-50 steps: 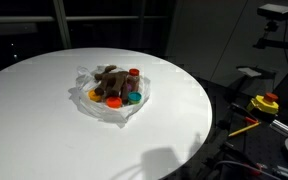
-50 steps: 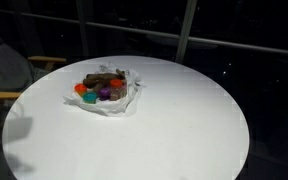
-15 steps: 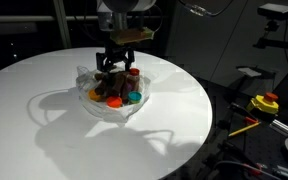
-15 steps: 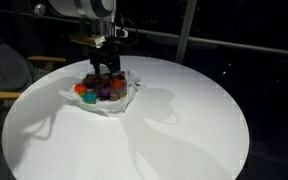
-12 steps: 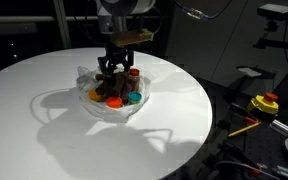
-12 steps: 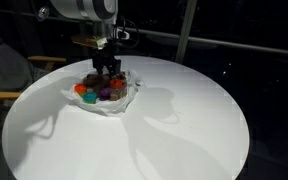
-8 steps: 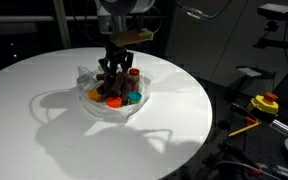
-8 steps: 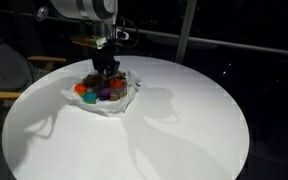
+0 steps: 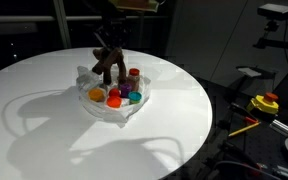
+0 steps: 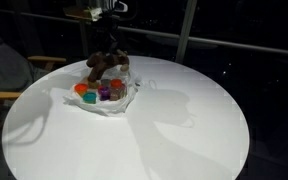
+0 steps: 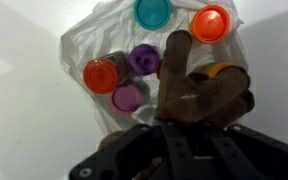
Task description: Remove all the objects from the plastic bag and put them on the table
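The toy still hangs over the bag, so my gripper lifts it past the red-capped bottle next, then lowers it onto the white table (image 9: 168, 80) (image 11: 24, 95) beside the bag.
My gripper (image 9: 111, 42) (image 10: 108, 36) is shut on the brown plush animal toy (image 9: 106, 63) (image 10: 103, 67) (image 11: 199, 93), which hangs just above the plastic bag (image 9: 108, 108) (image 10: 108, 104) (image 11: 82, 45). The bag lies open on the round white table (image 9: 44, 130) (image 10: 174, 130). In it lie an orange piece (image 9: 96, 96), a red piece (image 9: 114, 99), a teal piece (image 9: 135, 98) (image 11: 152, 12), purple pieces (image 10: 104, 93) (image 11: 144, 58) and a red-capped bottle (image 9: 133, 75). In the wrist view the gripper (image 11: 184, 128) comes in from the bottom, with the toy filling its jaws.
A yellow device with a red button (image 9: 265, 103) sits beside the table among dark equipment. A chair (image 10: 22, 68) stands at the table's edge. Dark windows lie behind.
The gripper has shut on the plush toy and risen, lifting it up out of the bag. The small pieces under it now show.
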